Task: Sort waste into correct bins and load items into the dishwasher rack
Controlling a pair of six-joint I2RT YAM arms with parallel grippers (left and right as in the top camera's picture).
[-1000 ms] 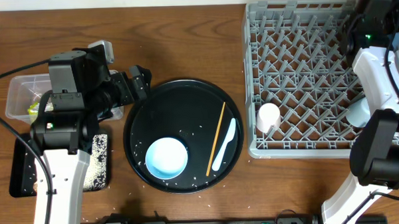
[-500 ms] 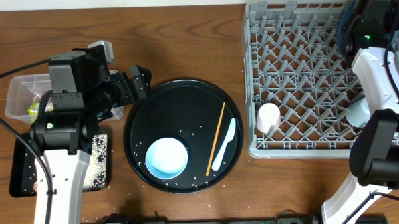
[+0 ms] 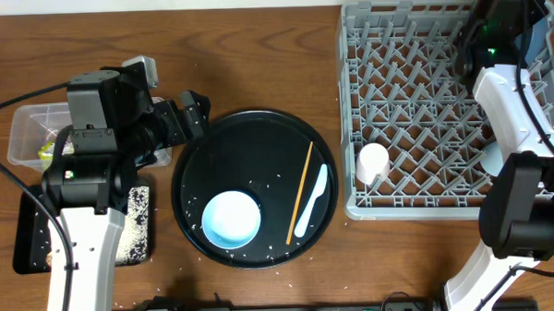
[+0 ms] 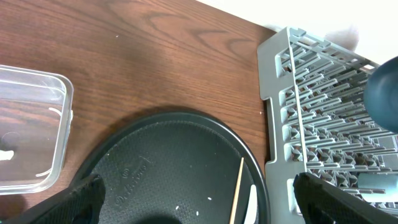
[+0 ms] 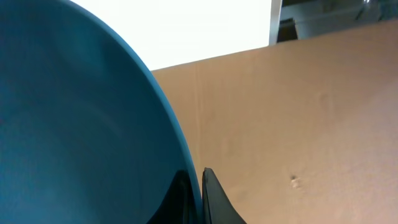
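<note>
The robot's right gripper should next carry the plate [image 5: 74, 124] to the left in the overhead view, over the back middle of the rack, which is empty.
My right gripper [image 5: 198, 186] is shut on the rim of the dark blue plate [image 5: 74, 124], held over the back right of the grey dishwasher rack [image 3: 414, 104]; the plate also shows in the left wrist view [image 4: 382, 99]. My left gripper [image 4: 202, 205] is open and empty over the left edge of the round black tray [image 3: 253, 124]. On that tray lie the pale blue bowl [image 3: 231, 219], the chopstick [image 3: 301, 192], the pale knife [image 3: 313, 202] and loose rice grains. A pale cup [image 3: 372, 161] lies in the rack's front left. A light blue cup [image 3: 494, 157] shows beside the right arm.
The clear tub [image 3: 36, 132] at the far left holds a yellow-green wrapper [image 3: 48, 150]. The flat black tray [image 3: 30, 238] in front of it holds rice [image 3: 136, 225]. Rice grains are scattered on the wooden table. The rack fills the right side.
The right wrist has swung a little left and toward the back over the rack with the plate. The left arm and the things on the round tray have not moved.
</note>
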